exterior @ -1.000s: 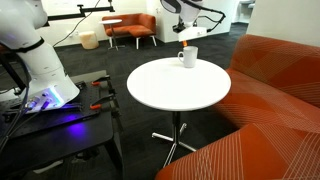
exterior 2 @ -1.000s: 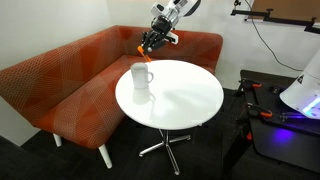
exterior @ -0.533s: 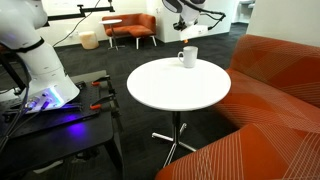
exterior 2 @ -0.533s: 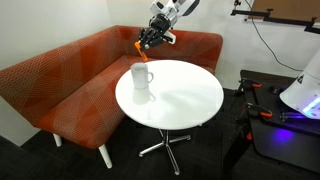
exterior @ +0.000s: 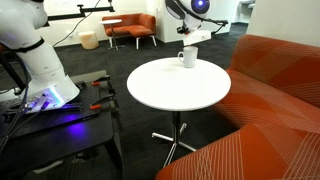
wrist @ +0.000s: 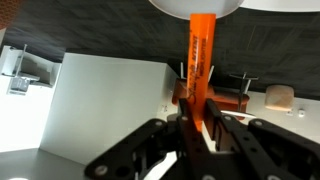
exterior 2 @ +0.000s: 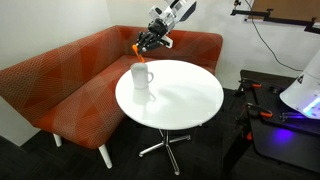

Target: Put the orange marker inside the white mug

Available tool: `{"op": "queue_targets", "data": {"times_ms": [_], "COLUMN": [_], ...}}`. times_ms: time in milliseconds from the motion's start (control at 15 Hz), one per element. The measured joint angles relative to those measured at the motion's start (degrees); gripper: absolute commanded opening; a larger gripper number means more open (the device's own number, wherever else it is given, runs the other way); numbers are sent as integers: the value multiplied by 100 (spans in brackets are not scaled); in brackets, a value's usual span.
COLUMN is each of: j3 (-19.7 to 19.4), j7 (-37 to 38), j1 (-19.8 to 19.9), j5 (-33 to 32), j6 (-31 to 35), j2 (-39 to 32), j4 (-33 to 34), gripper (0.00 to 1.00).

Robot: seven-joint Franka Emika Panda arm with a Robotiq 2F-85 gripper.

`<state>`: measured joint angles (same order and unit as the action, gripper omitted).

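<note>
The orange marker's loose end already points down, so my gripper should next move down toward the white mug's opening (exterior 2: 139, 66) (wrist: 200, 5) below it and let go of the marker there.
The white mug (exterior 2: 140, 76) stands near the far edge of the round white table (exterior 2: 185, 105); it also shows in an exterior view (exterior: 188, 57). My gripper (exterior 2: 150, 40) hangs in the air above and just behind the mug, shut on the orange marker (exterior 2: 141, 50), which points down toward the mug. In the wrist view the orange marker (wrist: 198, 58) runs up from between my fingers (wrist: 214, 122) toward the mug's white rim (wrist: 195, 8) at the top edge. In an exterior view the gripper (exterior: 190, 37) is above the mug.
An orange sofa (exterior 2: 70, 80) wraps round the far side of the table. The robot base (exterior: 35, 60) and a dark cart with red-handled tools (exterior: 97, 105) stand beside the table. An orange armchair (exterior: 130, 27) is far behind.
The gripper with the marker has shifted a little, toward the mug. The mug and table have not moved.
</note>
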<state>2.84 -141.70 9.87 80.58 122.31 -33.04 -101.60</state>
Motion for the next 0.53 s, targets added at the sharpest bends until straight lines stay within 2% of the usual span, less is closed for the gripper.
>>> {"op": "queue_targets", "data": {"times_ms": [400, 467, 533], "j3": [0, 0, 0], "j7": [0, 0, 0], "j1": [-1, -1, -1], "j5": [6, 6, 6], "j6": [-66, -81, -96], "j2": [-357, -401, -445], "j4": [335, 378, 421], "gripper": [5, 44, 45]}}
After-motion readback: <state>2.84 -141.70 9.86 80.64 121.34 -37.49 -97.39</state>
